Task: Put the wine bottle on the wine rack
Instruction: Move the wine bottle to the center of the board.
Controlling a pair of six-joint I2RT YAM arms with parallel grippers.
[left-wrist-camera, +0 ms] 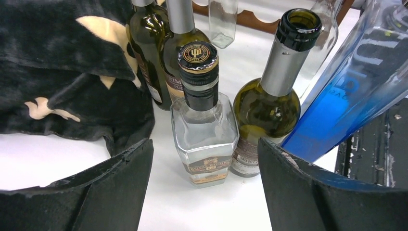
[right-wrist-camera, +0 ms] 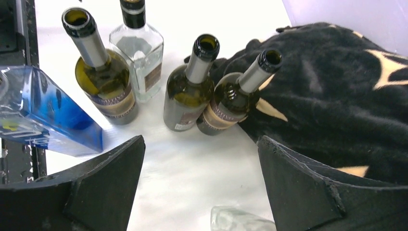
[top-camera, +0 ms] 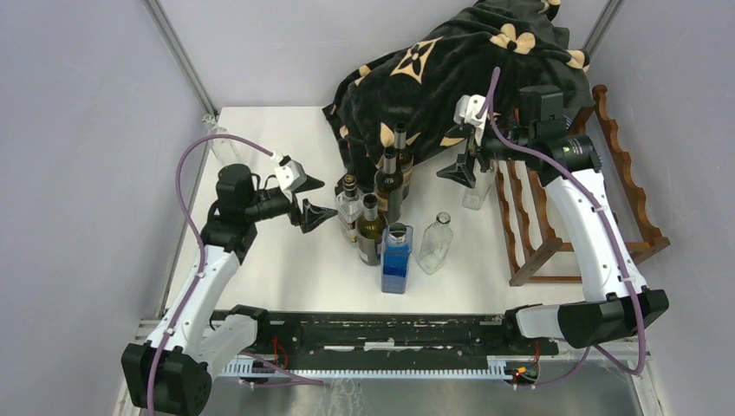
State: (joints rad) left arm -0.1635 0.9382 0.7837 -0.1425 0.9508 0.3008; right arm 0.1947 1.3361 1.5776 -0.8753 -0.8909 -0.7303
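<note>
Next, the left gripper moves to the right in the top view and closes on the whisky bottle's black cap [top-camera: 349, 183] [left-wrist-camera: 198, 72], since that whisky bottle crowds the near wine bottle.
Three green wine bottles stand upright mid-table: the near one [top-camera: 371, 232], the middle one [top-camera: 389, 184] and the far one [top-camera: 401, 156]. The dark reddish-brown wine rack [top-camera: 624, 173] stands at the right, with no bottle on it. My left gripper [top-camera: 310, 198] is open and empty, just left of the bottles; in the left wrist view [left-wrist-camera: 204, 147] it faces a clear whisky bottle [left-wrist-camera: 204, 134] and a wine bottle [left-wrist-camera: 269, 106]. My right gripper [top-camera: 464, 169] is open and empty beside the rack; in the right wrist view [right-wrist-camera: 201, 140] it looks at the wine bottles [right-wrist-camera: 188, 96].
A black blanket with tan flowers [top-camera: 451, 69] is heaped at the back, touching the far bottles. A blue square bottle [top-camera: 397, 260] and a clear bottle [top-camera: 436, 244] stand near the front. Another clear bottle [top-camera: 477, 192] stands under my right gripper.
</note>
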